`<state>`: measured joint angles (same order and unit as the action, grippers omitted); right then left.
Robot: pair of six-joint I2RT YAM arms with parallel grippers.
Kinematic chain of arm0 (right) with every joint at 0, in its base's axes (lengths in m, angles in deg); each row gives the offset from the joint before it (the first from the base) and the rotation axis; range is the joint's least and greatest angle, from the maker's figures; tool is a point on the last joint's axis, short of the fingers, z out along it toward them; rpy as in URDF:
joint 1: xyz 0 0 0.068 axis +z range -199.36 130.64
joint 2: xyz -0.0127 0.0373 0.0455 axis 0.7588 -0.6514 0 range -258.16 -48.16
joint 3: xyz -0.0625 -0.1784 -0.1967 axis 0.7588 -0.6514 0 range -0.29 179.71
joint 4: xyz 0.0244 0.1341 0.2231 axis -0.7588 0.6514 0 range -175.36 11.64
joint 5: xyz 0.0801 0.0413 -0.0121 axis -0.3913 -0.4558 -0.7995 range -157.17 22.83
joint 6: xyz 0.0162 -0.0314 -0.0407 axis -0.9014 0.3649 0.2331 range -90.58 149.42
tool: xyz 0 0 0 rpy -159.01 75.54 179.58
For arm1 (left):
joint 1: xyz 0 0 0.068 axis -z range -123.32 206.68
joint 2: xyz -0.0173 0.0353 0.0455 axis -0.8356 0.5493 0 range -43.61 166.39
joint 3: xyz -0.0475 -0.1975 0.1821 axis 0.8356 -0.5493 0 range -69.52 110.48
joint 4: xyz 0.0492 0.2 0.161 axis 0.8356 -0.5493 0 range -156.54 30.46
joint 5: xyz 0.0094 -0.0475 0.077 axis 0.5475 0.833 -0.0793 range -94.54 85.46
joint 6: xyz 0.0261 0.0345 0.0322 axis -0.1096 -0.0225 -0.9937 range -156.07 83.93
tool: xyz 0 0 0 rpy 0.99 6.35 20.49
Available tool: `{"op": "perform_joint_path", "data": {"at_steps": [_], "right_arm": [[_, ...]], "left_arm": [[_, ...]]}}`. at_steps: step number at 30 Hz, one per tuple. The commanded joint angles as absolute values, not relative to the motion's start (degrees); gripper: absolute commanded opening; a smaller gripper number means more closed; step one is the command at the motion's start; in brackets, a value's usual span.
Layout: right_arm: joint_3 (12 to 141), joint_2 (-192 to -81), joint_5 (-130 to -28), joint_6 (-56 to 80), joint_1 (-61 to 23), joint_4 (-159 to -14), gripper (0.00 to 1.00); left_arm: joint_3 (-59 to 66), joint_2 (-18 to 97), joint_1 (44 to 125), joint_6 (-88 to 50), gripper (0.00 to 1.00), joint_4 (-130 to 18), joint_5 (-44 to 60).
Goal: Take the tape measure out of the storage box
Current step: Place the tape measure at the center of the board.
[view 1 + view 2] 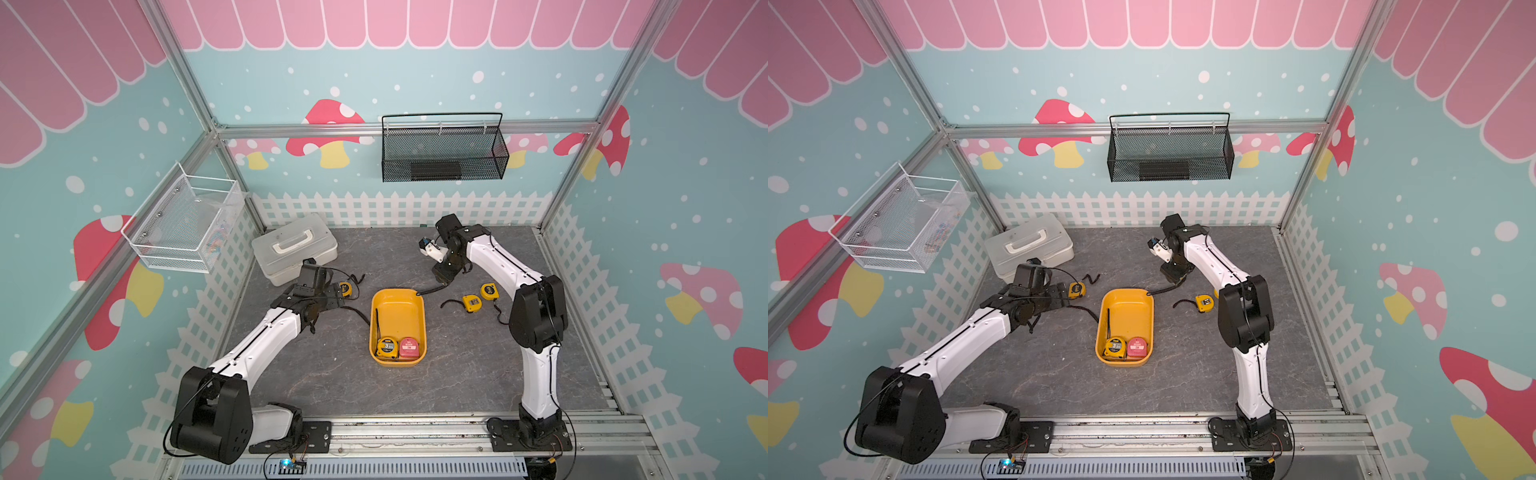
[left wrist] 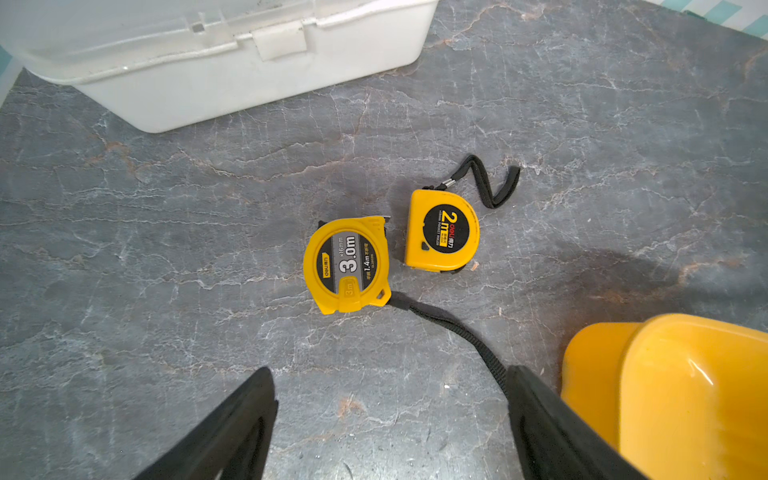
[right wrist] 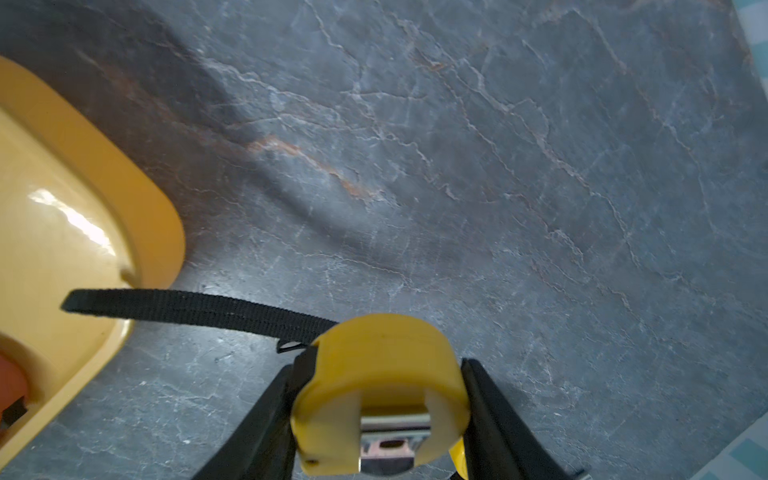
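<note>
The right gripper shifts away from the strap-crossed rim next, lowers the tape measure and releases it, since bare tabletop lies below, farther from the tray.
The storage box (image 1: 397,309) is a shallow yellow tray in the middle of the table, also in the other top view (image 1: 1127,311). A yellow tape measure (image 1: 386,348) and a red one (image 1: 408,348) lie at its near end. My right gripper (image 3: 380,374) hangs just beyond the tray's far right corner, shut on another yellow tape measure (image 3: 382,353). That one's black strap (image 3: 187,307) trails onto the tray rim. My left gripper (image 2: 390,374) stands open over bare table left of the tray, with nothing between its fingers.
Two yellow tape measures, a 3.0m one (image 2: 347,266) and a 2m one (image 2: 442,230), lie ahead of the left gripper. Two more (image 1: 471,303) (image 1: 489,291) lie right of the tray. A white lidded case (image 1: 293,247) sits at the back left. A black mesh basket (image 1: 444,151) hangs on the back wall.
</note>
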<state>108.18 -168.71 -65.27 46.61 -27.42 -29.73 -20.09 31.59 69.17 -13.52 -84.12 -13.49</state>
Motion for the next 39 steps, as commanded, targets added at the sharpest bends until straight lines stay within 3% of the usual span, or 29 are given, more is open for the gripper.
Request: {"op": "perform_joint_path", "data": {"at_steps": [1, 18, 39], "right_arm": [[110.22, -170.88, -65.60, 45.43, -29.05, -29.64, 0.39], [114.06, -179.87, -63.12, 44.35, -34.78, -28.85, 0.38], [112.39, -183.50, -61.10, 43.32, -35.89, -27.91, 0.40]], "left_arm": [[-19.86, 31.09, 68.83, -13.01, 0.88, -84.88, -12.78], [-20.92, 29.68, 68.80, -12.18, 0.88, -84.79, -12.64], [-20.68, 30.49, 68.82, -12.35, 0.88, -84.81, -12.01]]}}
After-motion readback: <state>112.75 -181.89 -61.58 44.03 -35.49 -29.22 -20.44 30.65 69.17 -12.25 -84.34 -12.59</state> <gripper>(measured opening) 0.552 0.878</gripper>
